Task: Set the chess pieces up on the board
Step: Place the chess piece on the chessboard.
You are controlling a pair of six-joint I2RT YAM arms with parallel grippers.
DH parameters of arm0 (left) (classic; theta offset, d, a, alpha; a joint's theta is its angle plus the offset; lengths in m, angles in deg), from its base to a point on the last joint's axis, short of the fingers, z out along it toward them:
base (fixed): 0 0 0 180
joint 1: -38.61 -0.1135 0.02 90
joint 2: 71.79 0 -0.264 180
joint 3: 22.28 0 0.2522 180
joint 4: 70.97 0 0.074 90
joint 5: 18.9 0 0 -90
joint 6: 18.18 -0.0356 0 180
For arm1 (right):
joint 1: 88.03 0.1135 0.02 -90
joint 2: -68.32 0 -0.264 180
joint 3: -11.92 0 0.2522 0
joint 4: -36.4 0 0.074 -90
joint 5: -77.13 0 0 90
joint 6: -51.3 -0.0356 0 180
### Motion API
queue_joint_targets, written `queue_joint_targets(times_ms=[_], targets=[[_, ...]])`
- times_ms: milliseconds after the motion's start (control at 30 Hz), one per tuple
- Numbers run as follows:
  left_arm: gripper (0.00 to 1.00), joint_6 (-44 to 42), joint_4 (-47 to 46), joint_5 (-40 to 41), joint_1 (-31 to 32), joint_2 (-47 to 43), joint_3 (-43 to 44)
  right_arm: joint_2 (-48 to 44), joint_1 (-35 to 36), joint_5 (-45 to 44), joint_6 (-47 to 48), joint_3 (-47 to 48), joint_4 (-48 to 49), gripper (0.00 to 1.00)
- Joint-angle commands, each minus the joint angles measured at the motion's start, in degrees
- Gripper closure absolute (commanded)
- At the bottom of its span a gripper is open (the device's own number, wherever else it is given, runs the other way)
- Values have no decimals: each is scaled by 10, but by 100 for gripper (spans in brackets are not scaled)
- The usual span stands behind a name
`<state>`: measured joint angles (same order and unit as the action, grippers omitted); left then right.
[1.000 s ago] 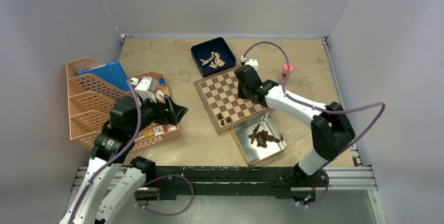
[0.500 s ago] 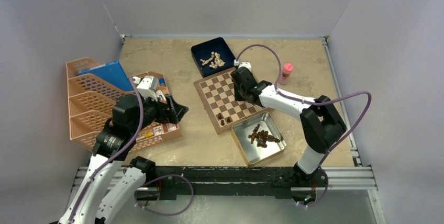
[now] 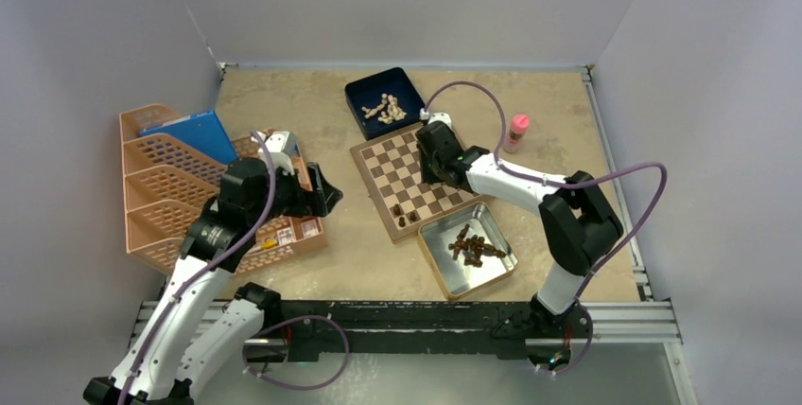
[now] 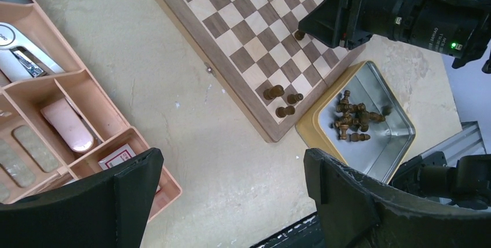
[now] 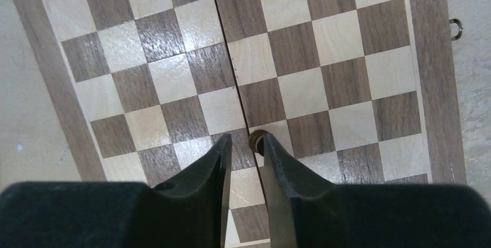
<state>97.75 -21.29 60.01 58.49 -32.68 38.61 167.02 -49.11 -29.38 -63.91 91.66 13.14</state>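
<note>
My left gripper moves across and down next onto the dark piece by the seam (image 4: 299,35), which stands off-centre, to the gripper's right in the top view.
The board (image 3: 392,173) lies mid-table, and three dark chess pieces (image 3: 405,216) stand at its near-left corner. Several more lie piled in the silver tin (image 3: 437,255) in front of it. My right gripper (image 5: 246,138) hangs low over the board (image 5: 173,80) with its jaws narrowly parted. One dark piece (image 5: 255,142) stands on a light square at the tips, against the right finger and free of the left one. My left gripper (image 4: 231,158) is wide open and holds nothing, above bare table between the organizer and the board (image 4: 231,22).
A dark blue box (image 3: 357,93) of pale chessmen sits behind the board. A pink-capped bottle (image 3: 517,131) stands to the right. The peach organizer (image 3: 151,192) fills the left side, its trays (image 4: 75,97) close beside my left fingers.
The right gripper shifted left across the board and its jaws parted slightly around the piece. The left arm swung a little toward the board.
</note>
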Motion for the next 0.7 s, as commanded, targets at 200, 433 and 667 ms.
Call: queue_joint_targets(times_ms=[200,433,667], targets=[[12,-3,-17,-1,-5,79,94,-58,-2,9,0,12,-20,62],[21,-9,-15,-21,-4,252,182,-181,-2,12,-19,-15,-40,55],[37,-7,-28,-45,11,396,270,-323,-2,-9,-42,-61,-16,56]])
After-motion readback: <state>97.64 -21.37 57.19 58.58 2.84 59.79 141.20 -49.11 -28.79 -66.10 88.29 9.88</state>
